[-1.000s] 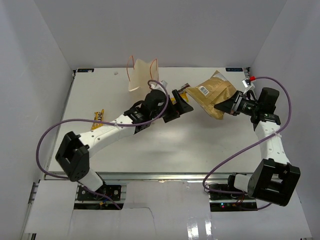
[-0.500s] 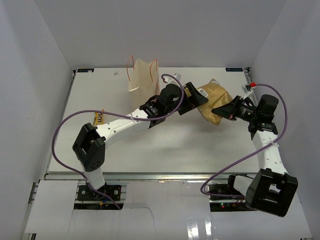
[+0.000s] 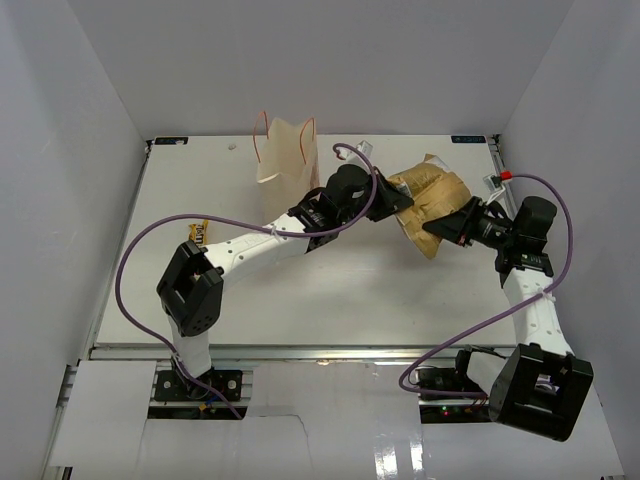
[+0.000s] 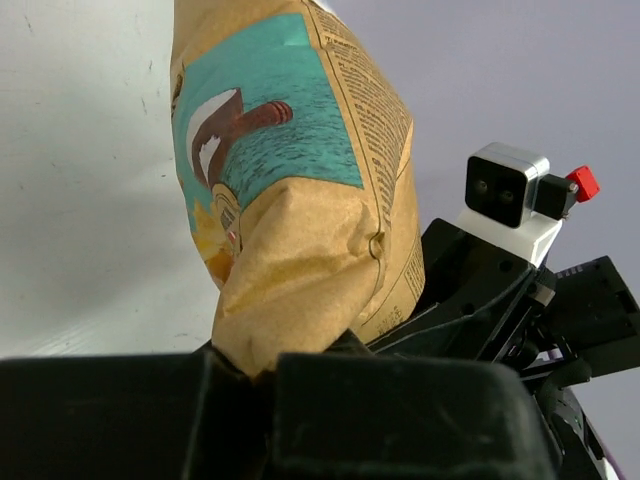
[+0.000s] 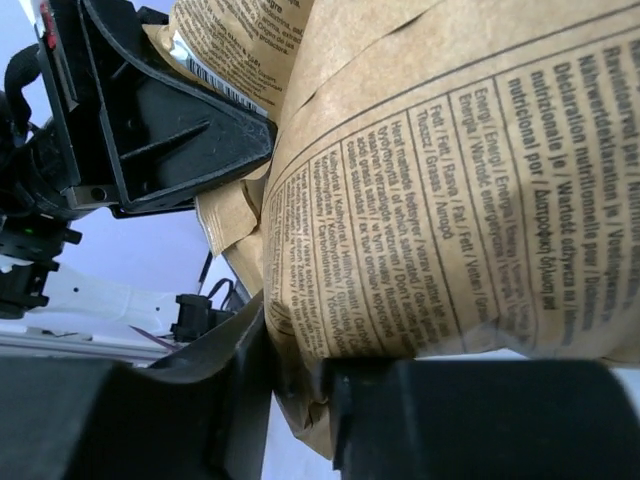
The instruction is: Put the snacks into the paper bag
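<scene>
The paper bag's opening faces upward. My left gripper will next lift the chip bag toward the left in the top view and release it into that opening.
The large tan chip bag hangs above the table at the back right, between my two grippers. My left gripper is shut on its left end; in the left wrist view the crumpled bag is pinched in the gripper. My right gripper stands slightly open, with the bag's printed edge still between its loosened jaws. The cream paper bag with orange-red cord handles stands upright at the back centre, left of both grippers. A yellow wrapper lies at the left.
White walls enclose the table on three sides. The left arm stretches diagonally across the middle, its purple cable looping over the table's left part. The right arm's wrist camera sits just right of the chip bag.
My left arm reached right and its gripper went from wide open to shut on the chip bag's left end. My right gripper's jaws loosened from their tight grip on the bag.
</scene>
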### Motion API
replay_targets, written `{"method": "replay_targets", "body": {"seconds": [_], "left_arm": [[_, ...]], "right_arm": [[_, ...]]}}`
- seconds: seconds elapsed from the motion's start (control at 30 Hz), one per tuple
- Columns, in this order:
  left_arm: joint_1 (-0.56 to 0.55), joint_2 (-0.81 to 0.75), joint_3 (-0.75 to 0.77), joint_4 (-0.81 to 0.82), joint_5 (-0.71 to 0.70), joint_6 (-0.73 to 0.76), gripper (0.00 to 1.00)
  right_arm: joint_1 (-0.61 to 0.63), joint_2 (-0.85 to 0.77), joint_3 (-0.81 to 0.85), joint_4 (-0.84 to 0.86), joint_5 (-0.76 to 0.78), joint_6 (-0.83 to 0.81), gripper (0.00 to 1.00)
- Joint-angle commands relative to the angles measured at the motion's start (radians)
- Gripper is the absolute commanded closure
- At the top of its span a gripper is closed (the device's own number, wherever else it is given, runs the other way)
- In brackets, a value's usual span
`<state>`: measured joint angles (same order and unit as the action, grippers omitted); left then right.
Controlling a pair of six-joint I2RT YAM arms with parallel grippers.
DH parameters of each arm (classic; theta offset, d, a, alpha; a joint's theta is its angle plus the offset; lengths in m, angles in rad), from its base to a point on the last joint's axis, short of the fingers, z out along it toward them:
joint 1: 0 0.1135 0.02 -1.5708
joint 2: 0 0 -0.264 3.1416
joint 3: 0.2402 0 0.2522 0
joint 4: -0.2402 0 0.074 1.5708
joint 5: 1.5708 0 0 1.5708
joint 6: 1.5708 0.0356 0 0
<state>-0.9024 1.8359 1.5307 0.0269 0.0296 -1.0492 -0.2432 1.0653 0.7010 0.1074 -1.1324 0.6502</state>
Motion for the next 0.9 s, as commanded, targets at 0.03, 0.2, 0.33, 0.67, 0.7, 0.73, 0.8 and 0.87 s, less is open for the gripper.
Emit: {"method": "replay_targets", "body": {"seconds": [0.03, 0.2, 0.33, 0.67, 0.7, 0.73, 0.8, 0.87], "left_arm": [[-0.009, -0.069, -0.006, 0.047, 0.044, 0.084, 1.0], [-0.009, -0.139, 0.003, -0.057, 0.036, 0.231, 1.0], [-0.009, -0.174, 0.048, -0.152, 0.03, 0.339, 1.0], [0.016, -0.253, 0.278, -0.389, -0.062, 0.58, 1.0], [0.019, -0.254, 0.298, -0.427, -0.066, 0.594, 1.0], [0.025, -0.256, 0.346, -0.449, -0.072, 0.607, 1.0], [0.034, -0.254, 0.403, -0.513, -0.105, 0.661, 1.0], [0.045, -0.256, 0.482, -0.551, -0.135, 0.713, 1.0]], "right_arm": [[0.004, -0.005, 0.074, -0.145, -0.06, -0.188, 0.6], [0.004, -0.017, 0.153, -0.343, -0.046, -0.429, 0.38], [0.002, -0.063, 0.178, -0.44, -0.053, -0.553, 0.14], [0.002, -0.185, 0.166, -0.508, -0.139, -0.73, 0.02], [0.002, -0.188, 0.166, -0.511, -0.141, -0.733, 0.02], [0.002, -0.192, 0.164, -0.514, -0.144, -0.736, 0.02], [0.002, -0.202, 0.161, -0.514, -0.144, -0.738, 0.02], [0.002, -0.206, 0.16, -0.512, -0.153, -0.741, 0.02]]}}
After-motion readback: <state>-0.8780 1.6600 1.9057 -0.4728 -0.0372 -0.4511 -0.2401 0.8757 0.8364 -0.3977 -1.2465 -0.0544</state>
